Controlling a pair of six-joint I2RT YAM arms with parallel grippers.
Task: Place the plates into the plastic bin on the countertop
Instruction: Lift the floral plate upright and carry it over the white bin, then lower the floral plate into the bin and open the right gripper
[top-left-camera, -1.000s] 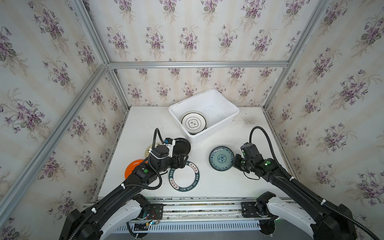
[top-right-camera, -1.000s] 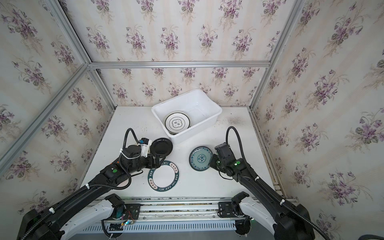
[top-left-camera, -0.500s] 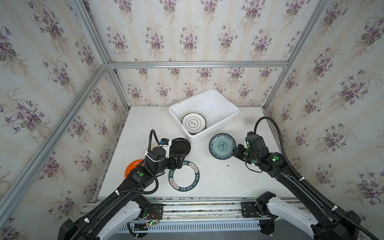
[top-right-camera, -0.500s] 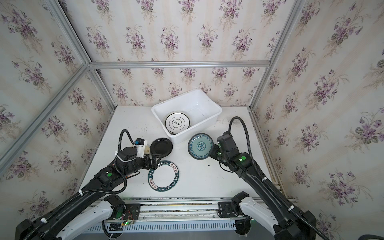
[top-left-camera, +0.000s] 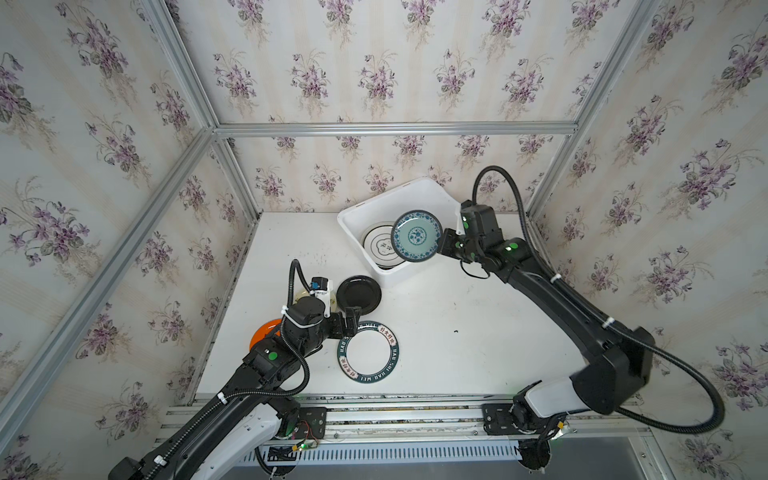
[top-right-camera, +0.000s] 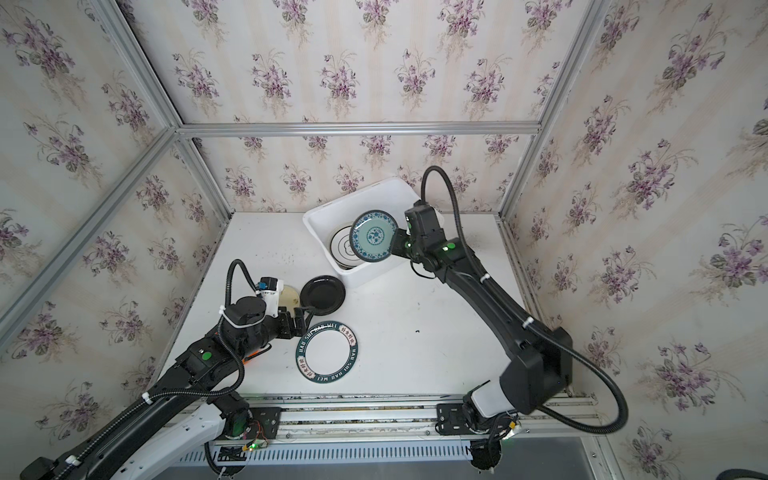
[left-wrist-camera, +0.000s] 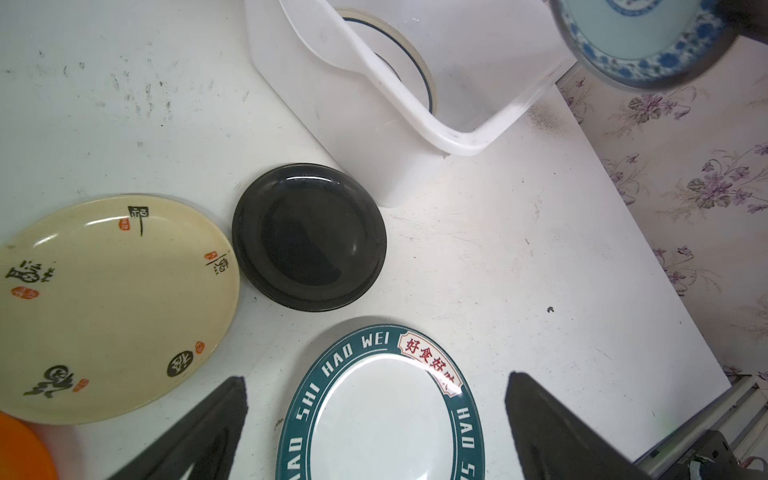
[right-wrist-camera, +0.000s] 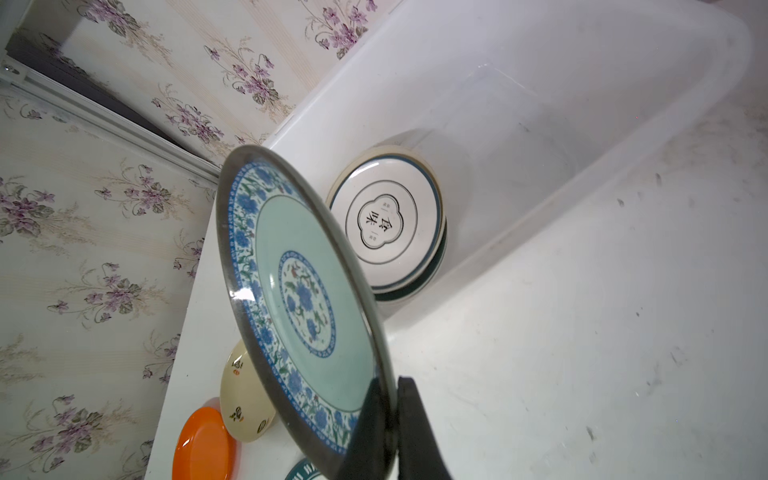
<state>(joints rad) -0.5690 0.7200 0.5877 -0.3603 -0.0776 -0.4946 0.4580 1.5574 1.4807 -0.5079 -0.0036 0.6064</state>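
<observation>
The teal-patterned plate goes in over the white plate (top-left-camera: 381, 244) (right-wrist-camera: 385, 223) lying below inside the bin next, then down between the bin's sides, where my right gripper releases its rim.
My right gripper (top-left-camera: 441, 245) (right-wrist-camera: 392, 399) is shut on the rim of the teal-patterned plate (top-left-camera: 415, 237) (right-wrist-camera: 299, 299), holding it tilted in the air over the near side of the plastic bin (top-left-camera: 432, 203) (right-wrist-camera: 540, 124). A white plate with a dark rim (top-left-camera: 376, 247) (right-wrist-camera: 386, 224) lies inside the bin. My left gripper (top-left-camera: 349, 318) (left-wrist-camera: 376, 378) hangs open just above the far edge of a green-rimmed lettered plate (top-left-camera: 368, 351) (left-wrist-camera: 382, 415) on the countertop (top-left-camera: 457, 311). A black plate (top-left-camera: 358, 293) (left-wrist-camera: 309, 237) lies just beyond it.
A cream plate (left-wrist-camera: 112, 307) and an orange plate (top-left-camera: 264, 332) lie at the left, partly under my left arm. Wallpapered walls with aluminium framing (top-left-camera: 395, 128) close in the back and both sides.
My right gripper has lifted the teal-patterned plate off the countertop and carried it back and up over the bin. The left arm has pulled back slightly, still open.
</observation>
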